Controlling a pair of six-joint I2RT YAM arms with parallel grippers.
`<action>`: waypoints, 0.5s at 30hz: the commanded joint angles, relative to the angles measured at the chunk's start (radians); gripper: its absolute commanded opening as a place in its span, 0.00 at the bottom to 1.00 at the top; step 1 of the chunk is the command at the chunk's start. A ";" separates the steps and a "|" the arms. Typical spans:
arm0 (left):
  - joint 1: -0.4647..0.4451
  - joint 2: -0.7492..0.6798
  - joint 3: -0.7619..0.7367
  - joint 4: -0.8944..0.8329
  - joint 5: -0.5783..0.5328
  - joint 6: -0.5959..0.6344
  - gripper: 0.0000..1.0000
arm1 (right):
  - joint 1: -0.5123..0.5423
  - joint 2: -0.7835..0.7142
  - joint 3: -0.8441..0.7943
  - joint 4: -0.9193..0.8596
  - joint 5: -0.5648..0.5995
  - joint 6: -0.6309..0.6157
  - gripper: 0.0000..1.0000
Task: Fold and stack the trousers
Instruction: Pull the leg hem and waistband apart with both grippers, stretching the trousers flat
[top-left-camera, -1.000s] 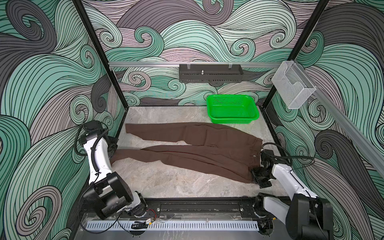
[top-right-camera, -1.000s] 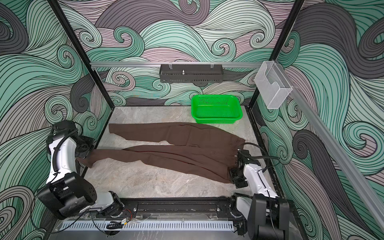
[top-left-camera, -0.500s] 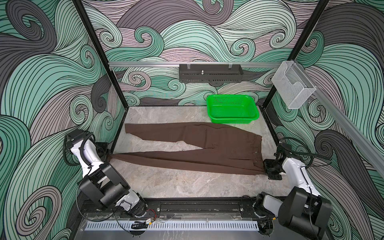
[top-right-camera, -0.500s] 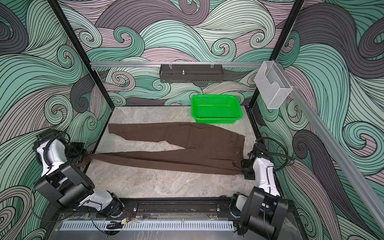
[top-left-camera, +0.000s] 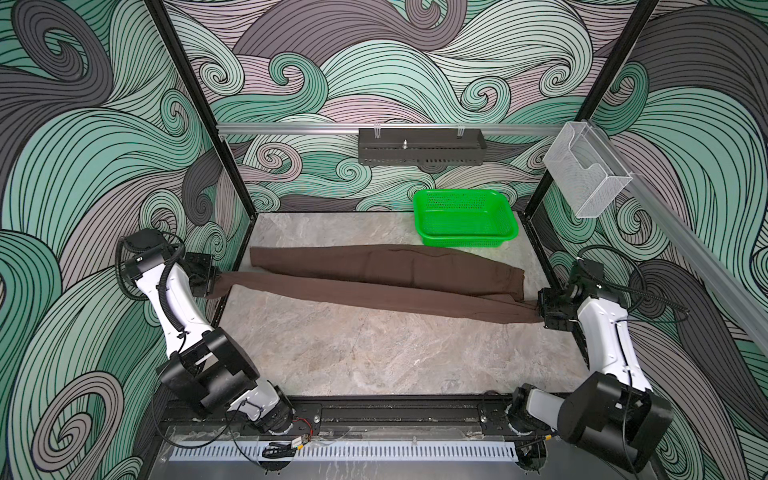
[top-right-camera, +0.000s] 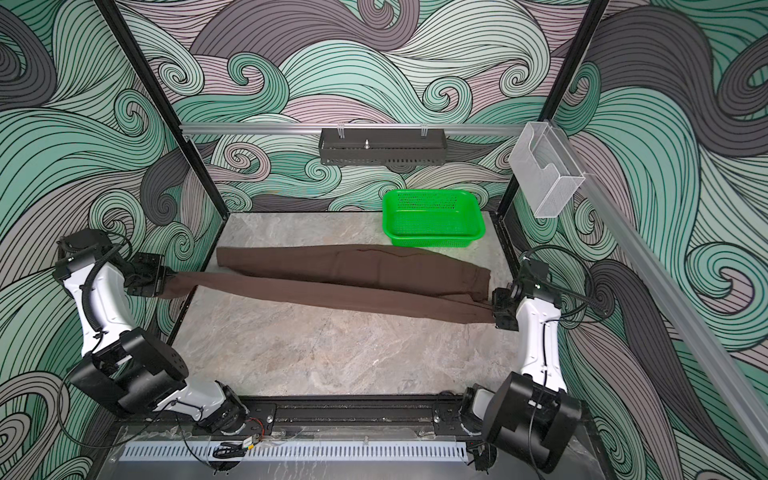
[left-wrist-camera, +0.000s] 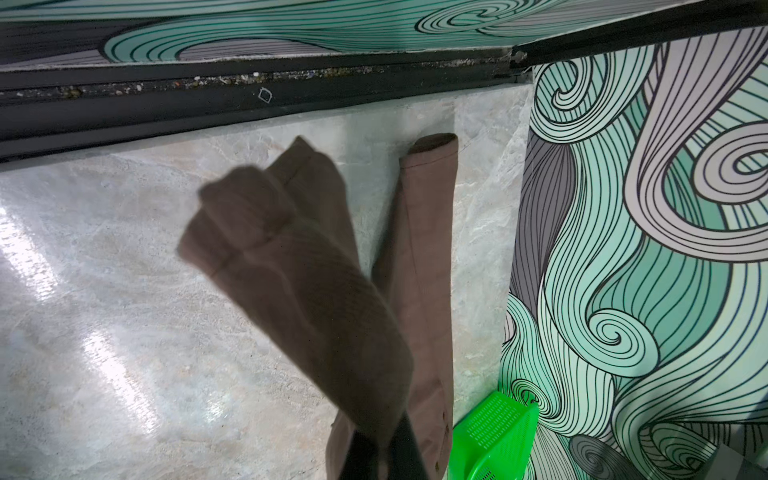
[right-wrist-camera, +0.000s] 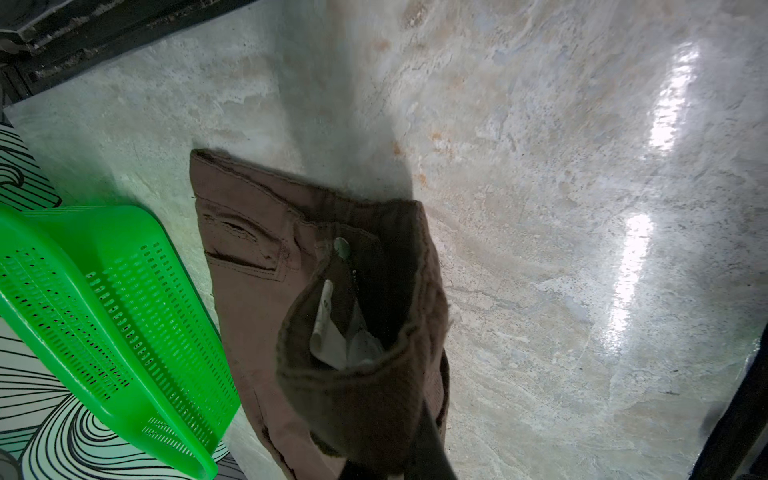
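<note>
The left gripper moves back toward the base and down over the bare near marble next. It then releases the near leg's hem, since both trouser legs lie close together.
Dark brown trousers (top-left-camera: 374, 266) lie across the marble table (top-left-camera: 374, 353) in both top views. Their far leg rests flat and the near leg (top-right-camera: 332, 293) is stretched taut between my two grippers. At the table's left edge my left gripper (top-left-camera: 212, 282) is shut on the near leg's hem. In the left wrist view the cloth (left-wrist-camera: 311, 291) runs out from the shut jaws (left-wrist-camera: 384, 461). My right gripper (top-left-camera: 540, 311), at the right edge, is shut on the waistband. The right wrist view shows the waist opening (right-wrist-camera: 353, 324) with white label tags inside.
A bright green perforated basket (top-left-camera: 465, 218) stands at the back right, just behind the trousers' waist. A dark metal tray (top-left-camera: 419, 147) and a white wire-mesh holder (top-left-camera: 586, 178) hang on the walls. Black frame rails border the table on both sides.
The near leg, slack on the table a second ago, now hangs stretched and lifted between the grippers. Both grippers moved outward to the table's edges; the left then rose.
</note>
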 joint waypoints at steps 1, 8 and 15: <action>0.035 -0.082 -0.136 0.008 -0.116 0.040 0.00 | -0.051 -0.069 -0.094 -0.016 0.191 -0.009 0.00; 0.085 -0.143 -0.350 0.008 -0.206 0.078 0.00 | -0.131 -0.144 -0.223 -0.015 0.314 -0.070 0.00; 0.094 -0.158 -0.432 0.010 -0.262 0.085 0.00 | -0.159 -0.189 -0.299 -0.013 0.330 -0.096 0.00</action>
